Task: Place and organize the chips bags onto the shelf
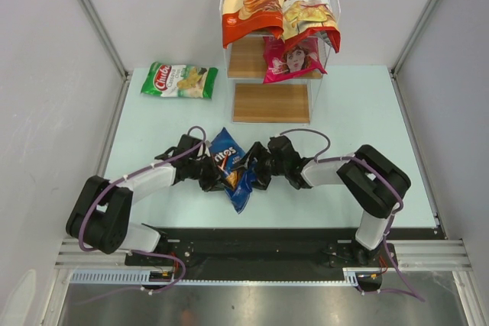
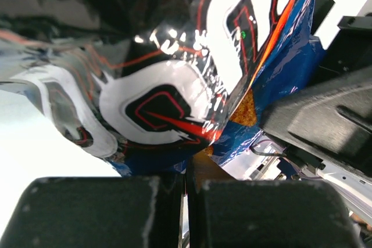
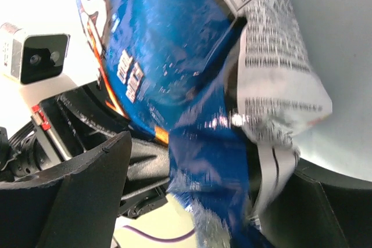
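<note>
I will keep my right gripper nearly in place and close it on the blue Doritos bag's crumpled side (image 1: 246,178) (image 3: 224,181), because that foil already hangs between its spread fingers.
A blue Doritos bag (image 1: 229,164) hangs tilted just above the table's near middle, between my two grippers. My left gripper (image 1: 212,174) is shut on the bag's left edge. In the left wrist view its jaws (image 2: 187,181) are pressed together on the foil, and the bag (image 2: 163,97) fills the frame. My right gripper (image 1: 256,169) is open around the bag's right side. The bag (image 3: 168,56) hangs between its spread fingers (image 3: 93,196) with a gap on the left. On the shelf (image 1: 271,103) rest the orange-and-cream bag (image 1: 252,1), the red Chuba bag (image 1: 309,9) and the pink bag (image 1: 290,59).
A green Chuba bag (image 1: 179,80) lies flat on the table left of the shelf. The shelf's lowest wooden board holds nothing. White walls close in the table on the left and right.
</note>
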